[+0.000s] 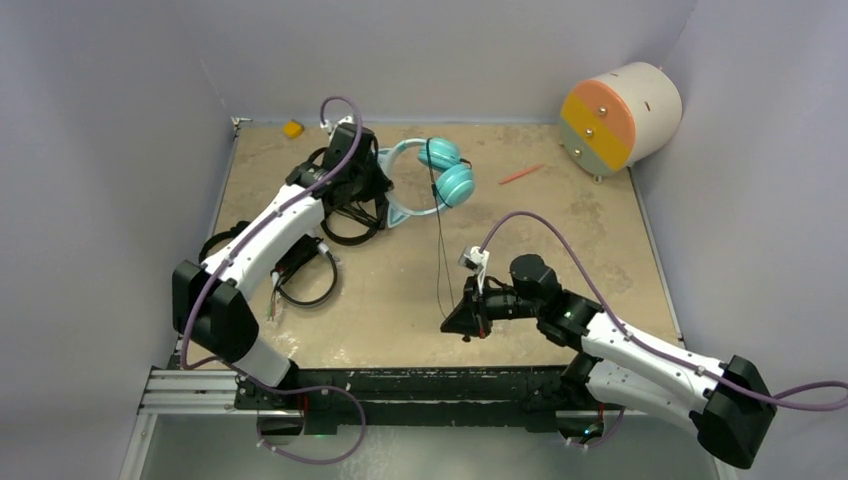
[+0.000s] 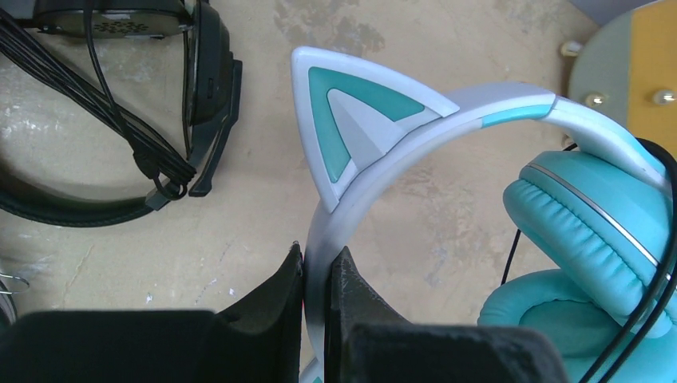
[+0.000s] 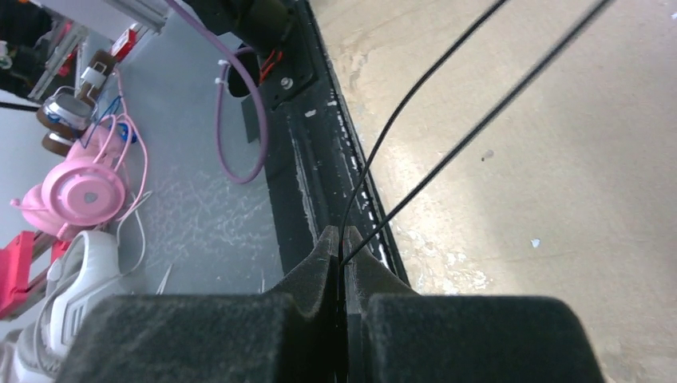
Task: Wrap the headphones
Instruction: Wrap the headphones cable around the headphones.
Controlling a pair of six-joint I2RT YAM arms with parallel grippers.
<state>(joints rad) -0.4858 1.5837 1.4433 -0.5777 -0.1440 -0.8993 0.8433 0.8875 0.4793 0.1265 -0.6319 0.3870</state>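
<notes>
My left gripper is above and in front of the bare middle tabletop, so next it will move back and down, turning, and let go of the headband [image 2: 375, 171] there.
The teal cat-ear headphones [image 1: 440, 172] are held up over the back middle of the table, their headband [image 2: 375, 171] clamped between the fingers of my left gripper [image 2: 321, 263], which is shut on it just below one cat ear [image 2: 343, 120]. Two teal ear cups [image 2: 591, 239] sit to the right in the left wrist view. Their thin black cable [image 1: 440, 240] runs forward to my right gripper [image 1: 455, 322], which is shut on it near the front edge; two strands [image 3: 447, 104] rise from the jaws [image 3: 341, 251]. Black headphones [image 1: 300, 270] lie at the left under my left arm.
An orange-and-white drum [image 1: 615, 118] lies on its side at the back right. A thin red stick [image 1: 521, 174] lies near it, a small yellow block [image 1: 292, 128] at the back left. More black headphones with bundled cable [image 2: 120, 120] lie left of the teal headband. Walls enclose three sides.
</notes>
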